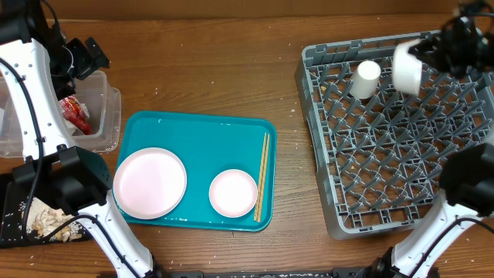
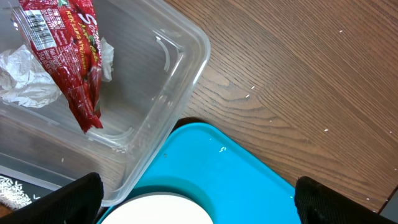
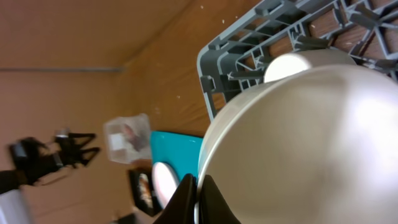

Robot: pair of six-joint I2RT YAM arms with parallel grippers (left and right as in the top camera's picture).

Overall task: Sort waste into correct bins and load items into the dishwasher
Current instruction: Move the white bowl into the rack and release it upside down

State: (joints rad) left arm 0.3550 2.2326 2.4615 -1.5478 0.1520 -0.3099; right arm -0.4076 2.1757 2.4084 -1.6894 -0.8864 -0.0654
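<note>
My right gripper should lower the white bowl and pull it back onto free rack wires (image 1: 403, 94) beside the white cup, and then it should open.
My right gripper (image 1: 429, 48) (image 3: 198, 200) is shut on the rim of the white bowl (image 1: 407, 66) (image 3: 298, 143) and holds it above the back of the grey dish rack (image 1: 310, 123) (image 3: 217, 93). A white cup (image 1: 366, 79) stands in the rack. My left gripper (image 1: 85, 58) (image 2: 199, 202) is open and empty over the edge of the clear tub (image 1: 110, 116) (image 2: 180, 68). The tub holds the red wrapper (image 1: 75, 114) (image 2: 68, 50) and the white tissue (image 2: 25, 81). The pink plate (image 1: 150, 182) (image 2: 161, 211), small white dish (image 1: 233, 192) and chopsticks (image 1: 262, 176) lie on the teal tray. No carrot shows.
The teal tray (image 1: 208, 131) (image 2: 236, 180) lies at the centre between the tub and the rack. A black tray (image 1: 11, 228) with pale food scraps (image 1: 46, 218) sits at the front left, partly hidden by the left arm. Bare wood lies behind the teal tray.
</note>
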